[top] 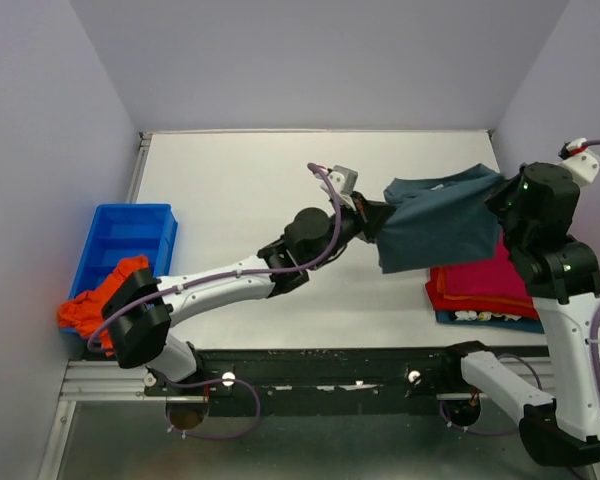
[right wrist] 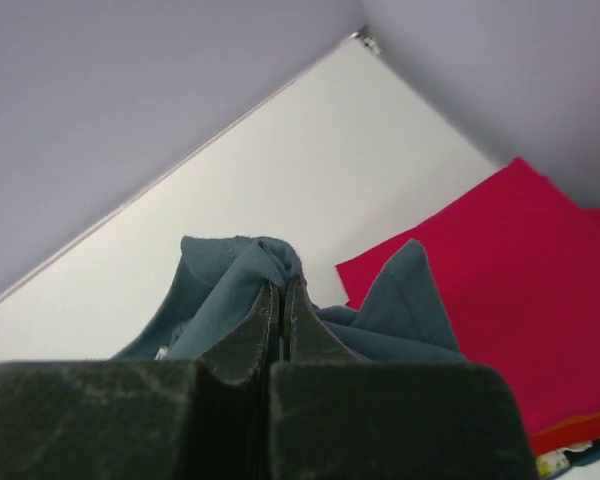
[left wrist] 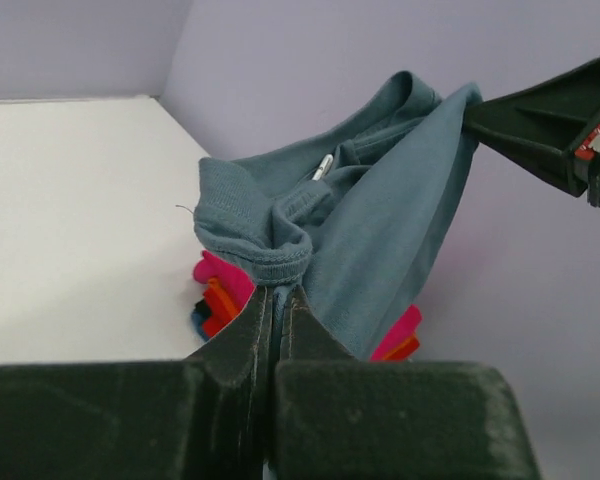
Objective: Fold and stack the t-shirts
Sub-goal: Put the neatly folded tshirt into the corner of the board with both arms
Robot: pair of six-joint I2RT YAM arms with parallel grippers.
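Note:
The robot's left gripper next moves across and down and lets go of the shirt on top of the magenta-pink stack, since that stack is below the gripper, to its right in the top view.
A slate grey-blue t-shirt [top: 435, 225] hangs stretched between my two grippers above the right half of the table. My left gripper [top: 373, 218] is shut on its left edge near the collar [left wrist: 270, 255]. My right gripper [top: 500, 190] is shut on its other edge [right wrist: 250, 270]. Under the raised shirt sits a stack of folded t-shirts [top: 480, 290] with a magenta-pink one [right wrist: 520, 300] on top and red and orange layers below [left wrist: 220, 300]. A bright orange t-shirt [top: 95, 300] lies bunched over the bin's near end at the left.
A rigid blue plastic bin [top: 130, 240] stands at the table's left edge. Lilac walls close in the table [top: 240, 220] on three sides. The arms' black mounting rail [top: 330, 365] runs along the near edge.

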